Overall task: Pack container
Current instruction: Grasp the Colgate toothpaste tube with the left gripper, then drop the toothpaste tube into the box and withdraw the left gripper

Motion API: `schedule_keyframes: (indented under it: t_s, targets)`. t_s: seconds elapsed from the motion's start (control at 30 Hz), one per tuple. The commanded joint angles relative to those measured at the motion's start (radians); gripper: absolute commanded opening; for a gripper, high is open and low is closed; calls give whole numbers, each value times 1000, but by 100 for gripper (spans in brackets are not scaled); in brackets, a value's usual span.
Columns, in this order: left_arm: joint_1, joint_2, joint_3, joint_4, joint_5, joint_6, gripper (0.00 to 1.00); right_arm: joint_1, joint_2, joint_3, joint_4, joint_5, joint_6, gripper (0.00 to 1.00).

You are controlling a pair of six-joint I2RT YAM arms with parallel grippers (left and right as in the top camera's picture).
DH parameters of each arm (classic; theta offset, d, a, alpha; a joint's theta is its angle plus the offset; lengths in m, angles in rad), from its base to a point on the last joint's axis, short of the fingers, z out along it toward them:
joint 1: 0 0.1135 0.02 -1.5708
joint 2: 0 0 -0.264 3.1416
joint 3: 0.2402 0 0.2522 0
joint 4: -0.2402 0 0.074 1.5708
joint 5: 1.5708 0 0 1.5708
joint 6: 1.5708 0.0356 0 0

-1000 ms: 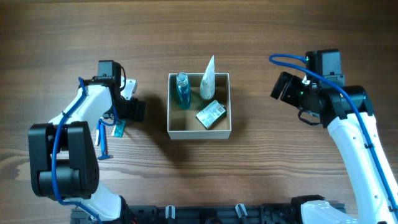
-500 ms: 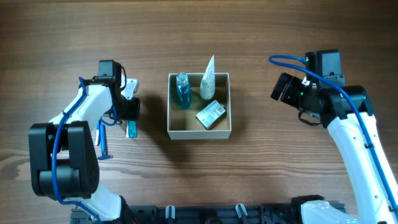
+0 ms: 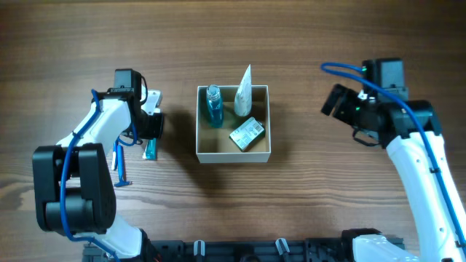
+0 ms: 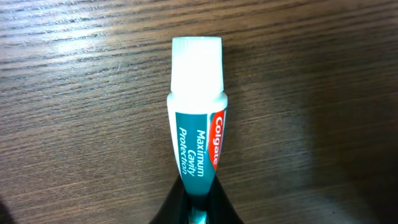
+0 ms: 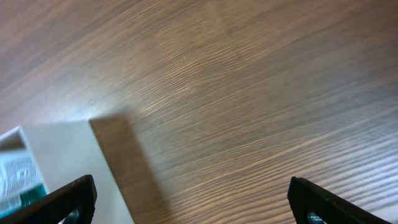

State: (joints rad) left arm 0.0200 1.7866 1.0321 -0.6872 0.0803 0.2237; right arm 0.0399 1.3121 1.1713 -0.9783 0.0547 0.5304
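Observation:
The bottom inside the container's near side (image 3: 220, 145) is bare, so my left gripper should lift, carry the tube over that gap and release the tube's tail from above, so that it drops in.
A small teal and white toothpaste tube (image 4: 196, 118) lies on the wooden table left of the container (image 3: 233, 156), its white cap pointing away from my left gripper (image 4: 198, 208). That gripper is shut on the tube's tail end. From overhead the tube (image 3: 151, 150) sits just below the left gripper (image 3: 151, 135). The white-walled container holds a blue bottle (image 3: 213, 106), a white tube (image 3: 243, 92) and a small green and white box (image 3: 247, 134). My right gripper (image 3: 336, 102) hovers open to the container's right, holding nothing. In the right wrist view its gripper (image 5: 196, 205) faces bare table beside the container's wall (image 5: 56, 155).
A thin blue item (image 3: 120, 169) lies on the table beside the left arm's base, below the toothpaste. Bare wood surrounds the container on all sides.
My left gripper has shut on the toothpaste tube, which turned from a tilt to lie in line with the fingers. The right arm has drifted slightly to the right.

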Motion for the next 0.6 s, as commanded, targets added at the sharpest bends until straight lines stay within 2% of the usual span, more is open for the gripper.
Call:
schedule_keyframes:
  t_s: [0.0, 0.13, 0.27, 0.43, 0.57]
  targets:
    - [2, -109, 17, 2, 35, 0, 4, -98, -1, -1, 2, -11, -3, 100]
    - [-2, -288, 41, -4, 46, -56, 4, -153, -1, -1, -7, -12, -55, 100]
    - [-63, -491, 48, 3, 143, -37, 4, -174, -1, -1, 6, -12, -56, 100]
    - [-267, -647, 48, 3, 193, 209, 4, -183, 0, -1, 17, -47, -56, 100]
    - [-460, -641, 48, 3, 193, 421, 4, -183, 0, -1, 17, -46, -57, 100]
